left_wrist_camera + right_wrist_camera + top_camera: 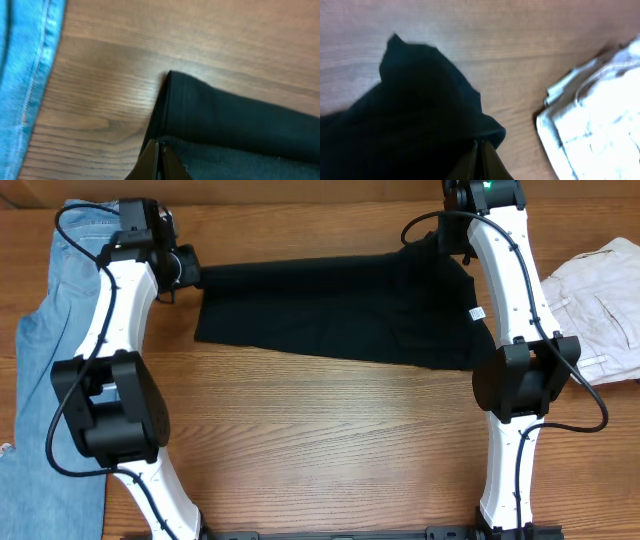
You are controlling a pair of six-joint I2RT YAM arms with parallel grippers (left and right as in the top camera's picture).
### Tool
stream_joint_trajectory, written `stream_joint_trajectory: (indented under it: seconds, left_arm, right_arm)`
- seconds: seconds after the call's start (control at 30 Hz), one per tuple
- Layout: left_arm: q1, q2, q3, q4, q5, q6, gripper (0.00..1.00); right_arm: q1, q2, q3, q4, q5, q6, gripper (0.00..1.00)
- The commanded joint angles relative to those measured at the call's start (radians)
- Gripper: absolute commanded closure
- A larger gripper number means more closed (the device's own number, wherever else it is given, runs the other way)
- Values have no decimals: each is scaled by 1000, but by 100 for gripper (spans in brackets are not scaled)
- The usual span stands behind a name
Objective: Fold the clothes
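Observation:
The robot's right gripper next needs to carry the garment's black end outward over bare wood by the table's far edge (388, 220) and let go of it, because that end is bunched.
The black garment (340, 310) lies across the far middle of the table, stretched between both arms, with a small white tag (477, 313) near its right end. My left gripper (190, 268) is shut on the garment's left end; the left wrist view shows the fingers (159, 146) pinching a black edge (230, 120) just above the wood. My right gripper (452, 242) is shut on the right end; in the right wrist view the fingers (480, 146) pinch a bunched black fold (420, 110).
Light blue jeans (50, 340) lie along the table's left side, also showing in the left wrist view (25, 70). A pale beige-white folded garment (600, 300) lies at the right, beside the right gripper (595, 115). Bare wood table (320, 440) fills the front.

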Motion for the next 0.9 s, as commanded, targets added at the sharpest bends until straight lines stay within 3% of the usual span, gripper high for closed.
stream_joint_trajectory:
  seconds: [0.0,0.3,0.43,0.53,0.7,0.73,0.87]
  left_arm:
    - [6,29,7,-3,-45,-10,96]
    - [5,31,7,-15,-45,-10,96]
    - [6,31,7,-32,-46,-9,96]
    - [6,31,7,-32,-45,-10,96]
    - [5,31,7,-47,-37,-10,96]
    - [5,31,7,-53,-37,-10,96]
    - [6,31,7,-70,-37,-10,96]
  right_arm:
    - [-37,-27,30,-53,59,61,96]
    - [-37,-27,30,-141,-39,57,96]
    - [-24,-27,30,-114,-221,-75,96]
    - [-7,-28,32,18,-333,-145,96]
    - [4,-27,32,321,-335,-125,95]
    - [4,-27,32,367,-338,-114,92]
    - [3,-27,32,445,-404,-114,65]
